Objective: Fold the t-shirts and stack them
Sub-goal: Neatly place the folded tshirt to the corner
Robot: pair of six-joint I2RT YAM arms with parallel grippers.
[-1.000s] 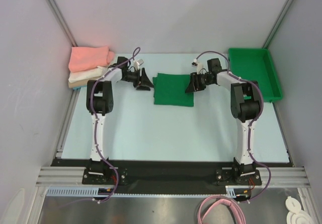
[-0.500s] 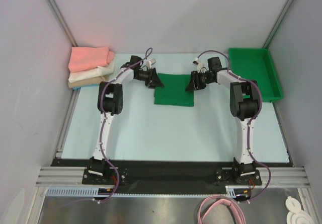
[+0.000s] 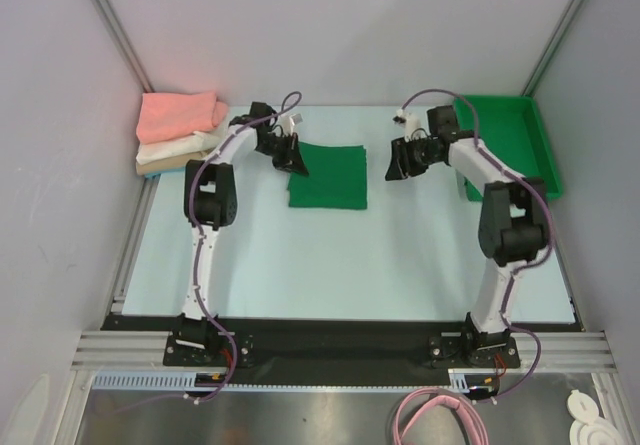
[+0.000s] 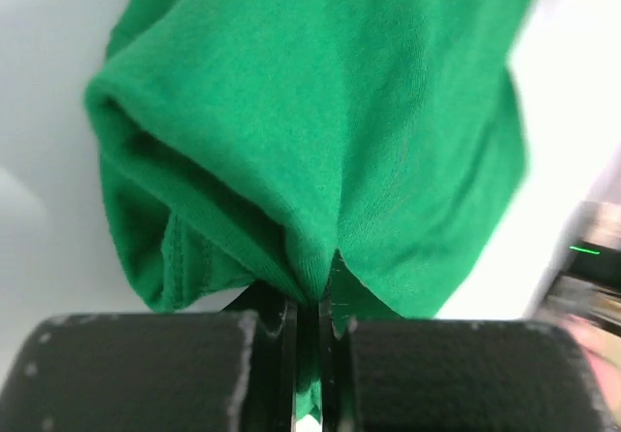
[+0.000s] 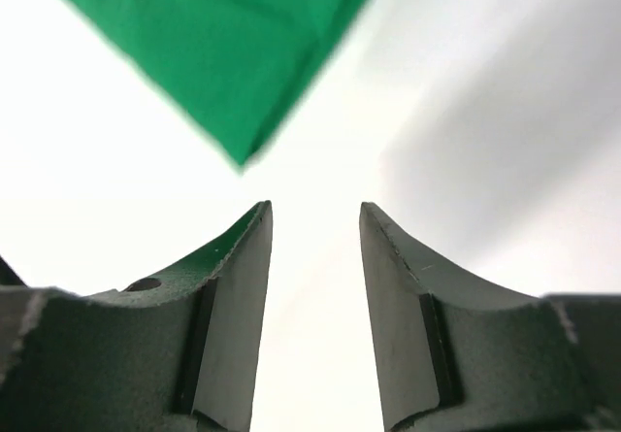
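Observation:
My left gripper should lift the green t-shirt (image 3: 328, 177) to the left in the top view and let go of it on top of the pink t-shirt (image 3: 178, 116), because the green t-shirt is already folded and needs to be stacked.
A dark green t-shirt (image 3: 328, 177), folded into a rectangle, lies flat at the middle of the table. My left gripper (image 3: 296, 162) is at its left edge. In the left wrist view that gripper (image 4: 315, 301) is shut on a pinched fold of the green cloth (image 4: 320, 112). My right gripper (image 3: 392, 165) hovers just right of the shirt, open and apart from it. In the right wrist view nothing is between its fingertips (image 5: 315, 218), and a shirt corner (image 5: 223, 44) shows ahead. Folded pink (image 3: 180, 113), white (image 3: 172, 148) and tan (image 3: 160, 166) t-shirts sit stacked at the far left.
A rigid green plastic bin (image 3: 505, 135) stands at the back right, just behind the right arm. Grey walls close in the table on the left, the back and the right. The stack sits against the left wall.
My left gripper reached the shirt's left edge and shut on it. The shirt has slid a little to the left. My right gripper now stands clear of the shirt's right edge.

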